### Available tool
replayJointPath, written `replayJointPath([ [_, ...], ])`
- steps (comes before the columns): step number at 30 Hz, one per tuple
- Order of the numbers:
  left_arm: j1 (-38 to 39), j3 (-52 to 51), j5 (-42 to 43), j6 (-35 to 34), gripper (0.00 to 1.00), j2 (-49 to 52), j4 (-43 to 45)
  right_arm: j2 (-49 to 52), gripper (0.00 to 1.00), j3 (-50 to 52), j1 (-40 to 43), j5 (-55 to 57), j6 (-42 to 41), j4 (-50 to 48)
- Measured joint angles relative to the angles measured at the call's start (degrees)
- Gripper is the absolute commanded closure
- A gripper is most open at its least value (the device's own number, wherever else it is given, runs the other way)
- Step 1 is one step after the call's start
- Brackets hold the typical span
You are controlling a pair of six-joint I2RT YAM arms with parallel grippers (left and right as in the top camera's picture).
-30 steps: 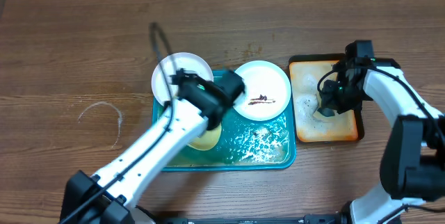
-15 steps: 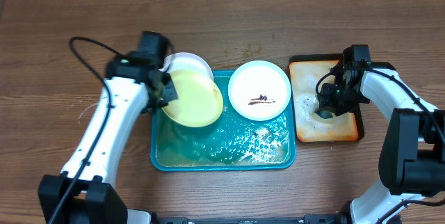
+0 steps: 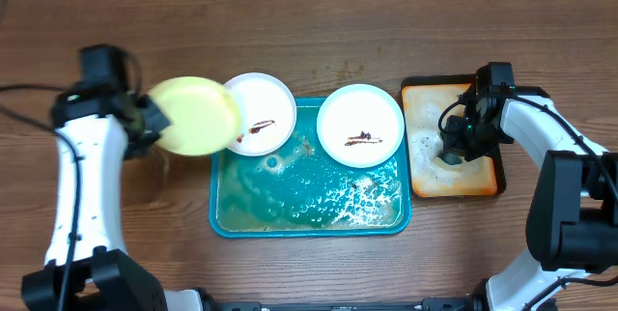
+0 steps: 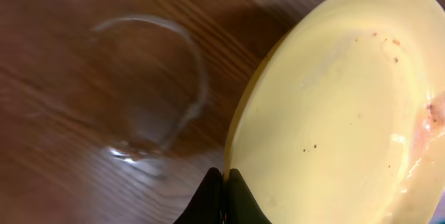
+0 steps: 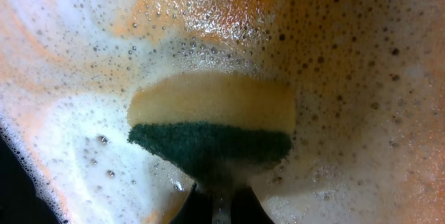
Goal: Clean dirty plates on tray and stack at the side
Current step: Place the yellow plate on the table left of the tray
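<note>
I need to move my left gripper down and to the left in the overhead view next and release the plate on the empty spot on the wet-ringed tabletop.
My left gripper [image 3: 147,118] is shut on the rim of the pale yellow-green plate [image 3: 196,116], holding it over the bare table left of the teal tray [image 3: 224,216]. The left wrist view shows the plate [image 4: 334,113] close up with my fingertips [image 4: 225,177] pinching its edge. Two white plates with brown smears rest on the tray's far rim, one at the left [image 3: 259,113] and one at the right [image 3: 360,125]. My right gripper [image 3: 456,143] is shut on a yellow-and-green sponge [image 5: 212,123] in the foamy orange tray [image 3: 425,183].
A faint wet ring [image 3: 140,156] marks the table below the held plate; it also shows in the left wrist view [image 4: 149,85]. Foamy water covers the teal tray's floor. The orange tray stands right of the teal tray.
My left arm has swung left, lifting the yellow-green plate out of the teal tray and carrying it over the table. The left white plate is now uncovered. The right arm has stayed put.
</note>
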State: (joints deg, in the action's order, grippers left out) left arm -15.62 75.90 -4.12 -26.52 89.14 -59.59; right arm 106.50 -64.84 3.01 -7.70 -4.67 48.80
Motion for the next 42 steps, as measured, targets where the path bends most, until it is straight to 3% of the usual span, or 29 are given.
replayJointPath([
  [8, -10.88, 0.0, -5.01, -2.34, 0.96, 0.0, 3.13, 0.0, 0.96, 0.0, 0.0, -0.02, 0.0, 0.02],
  [21, -13.16, -0.02, -12.98, -3.63, 0.96, 7.58, -0.72, 0.0, 0.96, 0.0, 0.0, -0.02, 0.0, 0.15],
  [24, -13.16, -0.02, -13.77, -3.85, 0.87, 8.79, -1.18, 0.0, 0.96, 0.0, 0.0, -0.02, -0.02, 0.22],
  [27, -13.16, -0.02, -13.99, -4.31, 0.66, 8.92, -1.31, 0.0, 0.95, 0.0, 0.0, -0.02, 0.0, 0.2],
  [35, -13.0, 0.7, -8.41, -3.67, 0.63, 8.92, -1.99, 0.0, 0.95, 0.02, 0.0, -0.04, -0.02, 0.26],
  [39, -11.15, 3.8, -1.29, 0.85, 0.6, 8.92, 0.26, 0.0, 0.95, 0.02, 0.0, -0.04, 0.0, 0.33],
  [42, -7.48, 6.25, 6.27, 7.34, 0.51, 8.9, 5.9, 0.0, 0.91, 0.02, 0.0, -0.04, -0.02, 0.33],
])
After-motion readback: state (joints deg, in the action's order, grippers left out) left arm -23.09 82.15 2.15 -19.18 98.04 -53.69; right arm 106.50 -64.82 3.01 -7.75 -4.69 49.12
